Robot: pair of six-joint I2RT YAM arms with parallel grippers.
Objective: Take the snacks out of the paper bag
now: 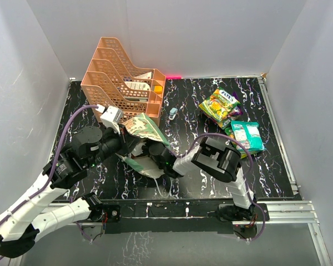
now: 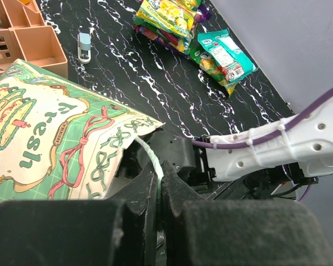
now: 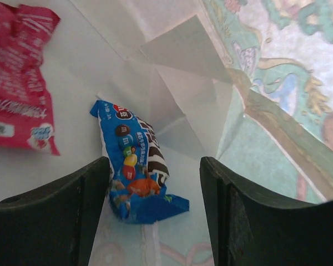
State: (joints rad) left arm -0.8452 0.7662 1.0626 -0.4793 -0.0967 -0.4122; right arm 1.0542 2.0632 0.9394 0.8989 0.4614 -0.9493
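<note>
My right gripper moves slightly onward over the blue candy packet (image 3: 134,166) next and closes its fingers, because the packet already lies between them.
The mint-green paper bag (image 1: 143,128) lies on its side by the orange rack, mouth toward the arms. My left gripper (image 2: 160,180) is shut on the bag's white string handle (image 2: 149,155), holding the mouth up. My right gripper (image 3: 155,191) is inside the bag and open. A blue candy packet (image 3: 134,166) lies between its fingers, close to the left finger (image 3: 61,213), touching neither that I can see. A pink packet (image 3: 19,83) lies deeper in the bag. On the table to the right lie a yellow-green packet (image 1: 221,104) on a purple one, and a teal packet (image 1: 246,136).
The orange lattice tray rack (image 1: 122,75) stands at the back left, right behind the bag. A small pale blue-white object (image 1: 173,113) lies between the rack and the packets. The right arm (image 1: 219,158) crosses the table's middle toward the bag. White walls enclose the table.
</note>
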